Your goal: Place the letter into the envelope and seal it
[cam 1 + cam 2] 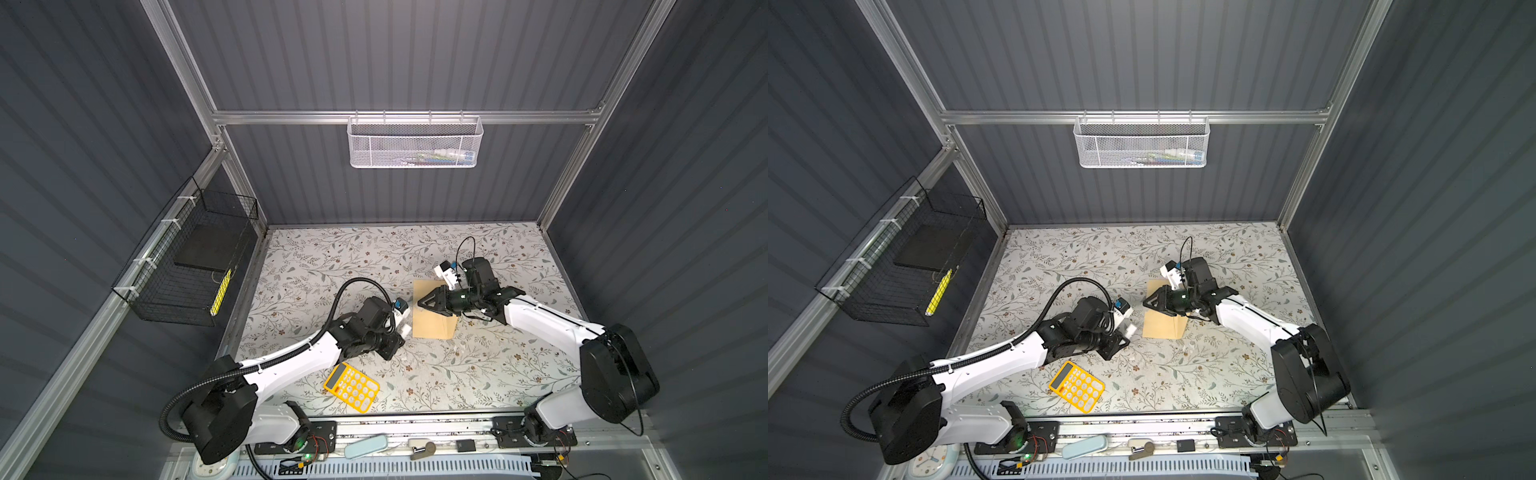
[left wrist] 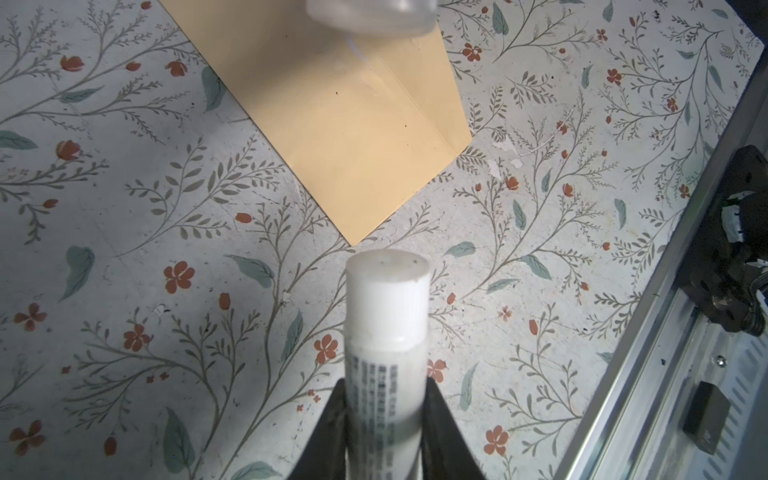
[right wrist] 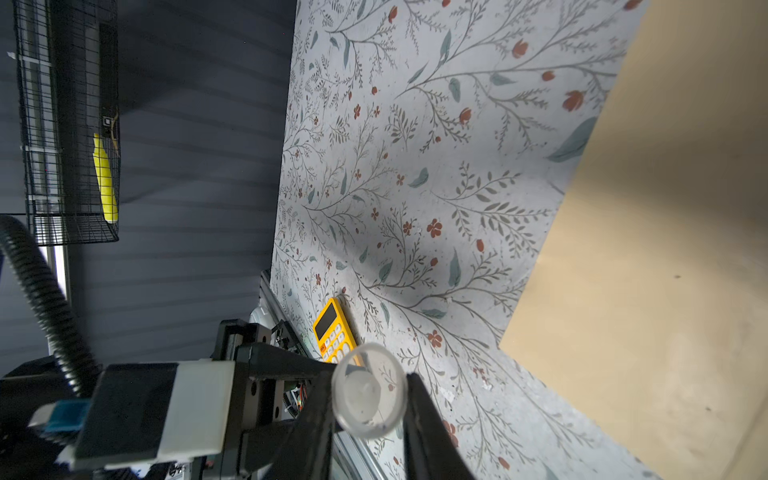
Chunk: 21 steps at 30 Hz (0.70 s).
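Note:
I will move my right gripper away from the glue stick (image 2: 388, 311) next, then lower it onto the bare tabletop beside the envelope and let go of the cap, because the gripper's arm covers the envelope.
The tan envelope (image 1: 432, 326) (image 1: 1163, 327) lies flat on the floral table, and shows in the left wrist view (image 2: 353, 124) and the right wrist view (image 3: 665, 249). The letter is out of view. My left gripper (image 1: 397, 338) (image 1: 1120, 340) (image 2: 384, 386) is shut on a white glue stick (image 2: 388, 311), just left of the envelope's near corner. My right gripper (image 1: 423, 303) (image 1: 1147, 302) (image 3: 370, 376) hovers over the envelope's left edge, shut on a clear round cap (image 3: 368, 399). A blurred clear piece (image 2: 370, 14) shows above the envelope in the left wrist view.
A yellow calculator (image 1: 351, 387) (image 1: 1076, 386) (image 3: 332, 328) lies near the front edge beside the left arm. Small white scraps (image 1: 459, 347) lie by the envelope's near right corner. A white mesh basket (image 1: 415, 143) hangs on the back wall, a black wire basket (image 1: 187, 266) on the left wall.

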### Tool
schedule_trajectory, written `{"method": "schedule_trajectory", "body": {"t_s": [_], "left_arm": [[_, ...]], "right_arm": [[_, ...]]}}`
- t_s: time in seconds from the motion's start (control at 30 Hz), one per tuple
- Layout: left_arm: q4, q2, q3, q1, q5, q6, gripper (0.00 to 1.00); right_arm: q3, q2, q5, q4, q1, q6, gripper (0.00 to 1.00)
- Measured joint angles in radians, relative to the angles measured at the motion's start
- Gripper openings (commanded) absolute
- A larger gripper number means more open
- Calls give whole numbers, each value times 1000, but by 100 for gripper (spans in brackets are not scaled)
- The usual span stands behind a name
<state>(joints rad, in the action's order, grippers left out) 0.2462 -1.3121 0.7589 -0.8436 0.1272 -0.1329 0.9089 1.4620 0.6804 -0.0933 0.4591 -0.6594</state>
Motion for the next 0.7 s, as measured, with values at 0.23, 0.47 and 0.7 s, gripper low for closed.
{"method": "schedule_trajectory", "body": {"t_s": [0.23, 0.47, 0.7], "left_arm": [[-52, 29, -19, 0, -78, -137, 6], [-127, 51, -4, 0, -109, -318, 7], [-206, 66, 39, 0, -108, -465, 7]], "right_arm": [[0, -110, -214, -134, -20, 79, 17], [-34, -193, -537, -248, -26, 142, 19], [-134, -222, -762, -269, -63, 146, 20]]}}
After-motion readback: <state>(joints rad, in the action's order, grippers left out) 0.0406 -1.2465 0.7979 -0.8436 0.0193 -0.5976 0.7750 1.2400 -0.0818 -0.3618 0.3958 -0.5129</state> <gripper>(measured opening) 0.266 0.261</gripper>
